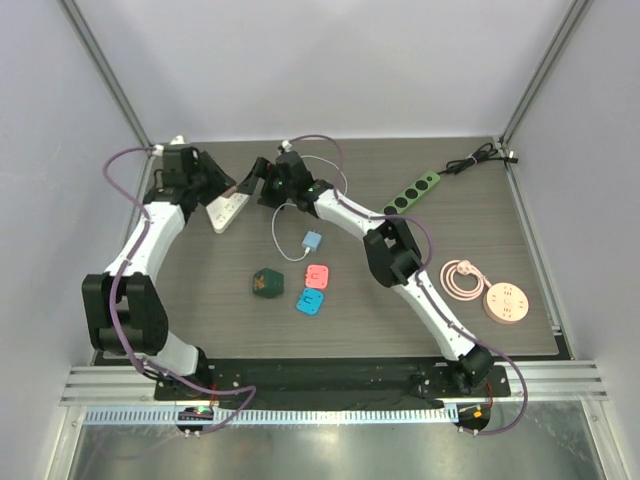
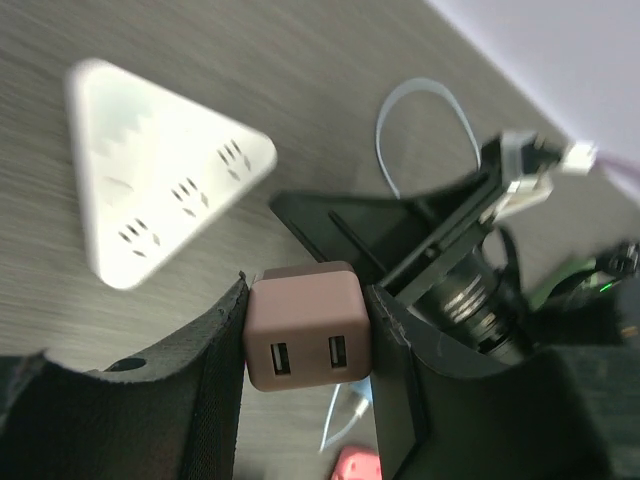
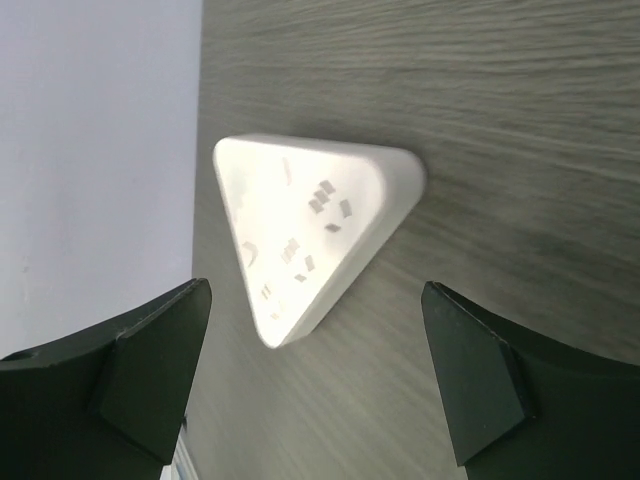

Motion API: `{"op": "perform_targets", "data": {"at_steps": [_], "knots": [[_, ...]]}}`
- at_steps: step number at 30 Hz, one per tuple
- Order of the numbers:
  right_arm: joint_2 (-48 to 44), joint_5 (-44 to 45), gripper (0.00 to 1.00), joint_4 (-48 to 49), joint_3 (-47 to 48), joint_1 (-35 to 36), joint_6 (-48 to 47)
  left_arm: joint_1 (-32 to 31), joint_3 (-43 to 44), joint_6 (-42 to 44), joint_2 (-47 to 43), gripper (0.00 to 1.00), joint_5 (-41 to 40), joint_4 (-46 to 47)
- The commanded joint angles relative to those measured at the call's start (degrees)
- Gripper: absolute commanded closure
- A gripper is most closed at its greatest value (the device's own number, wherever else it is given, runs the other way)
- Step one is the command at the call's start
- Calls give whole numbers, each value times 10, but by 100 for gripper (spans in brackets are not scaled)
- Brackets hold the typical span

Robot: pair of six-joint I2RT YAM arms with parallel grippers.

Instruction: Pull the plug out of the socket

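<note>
The bare tabletop beside the light-blue adapter has room to release the plug, so my left gripper needs to come down there next, toward the right in the top view.
A dusty-pink plug (image 2: 307,325) with two USB ports sits between the pads of my left gripper (image 2: 307,308), which is shut on it. It hangs apart from the white triangular socket (image 2: 160,180), whose outlets all show bare. From above, the socket (image 1: 228,210) lies at the table's back left, with my left gripper (image 1: 222,188) over it; the plug shows at the gripper's fingertips. My right gripper (image 3: 315,380) stands open just off the socket's (image 3: 310,225) narrow end, nothing between its fingers (image 3: 160,360). Overhead, the right gripper (image 1: 255,180) sits right of the socket.
A green power strip (image 1: 415,190) with a black cable lies at the back right. Mid-table are a light-blue adapter (image 1: 313,241) on a white cable, a dark green cube (image 1: 266,283), a pink adapter (image 1: 318,275) and a blue one (image 1: 310,301). A round pink strip (image 1: 506,303) lies at the right.
</note>
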Motion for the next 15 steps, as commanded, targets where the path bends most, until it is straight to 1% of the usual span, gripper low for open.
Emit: {"op": "perform_targets", "data": {"at_steps": [1, 3, 5, 6, 9, 10, 12, 13, 14, 15], "knots": [[-106, -31, 8, 5, -8, -6, -43, -40, -6, 15, -20, 100, 5, -29], [-124, -39, 7, 24, -35, -15, -50, -51, -24, 7, -42, 100, 15, -20], [-156, -52, 7, 55, -63, -29, -51, -52, -66, -6, -73, 100, 31, -7], [-164, -61, 7, 78, -85, -34, -49, -51, -85, -10, -83, 100, 56, 2], [-175, -114, 7, 111, -90, -53, -36, -52, -170, -36, -120, 100, 108, 40], [-179, -133, 7, 116, -93, -58, -33, -54, -183, -50, -128, 100, 120, 50], [-211, -130, 6, 126, -128, -75, -34, -64, -203, -58, -150, 100, 132, 67], [-229, -125, 6, 138, -151, -81, -35, -83, -214, -59, -154, 100, 143, 84], [-245, -118, 5, 162, -195, -87, -34, -96, -215, -59, -156, 100, 149, 92], [-278, -114, 5, 171, -216, -102, -35, -110, -214, -58, -152, 100, 151, 99]]}}
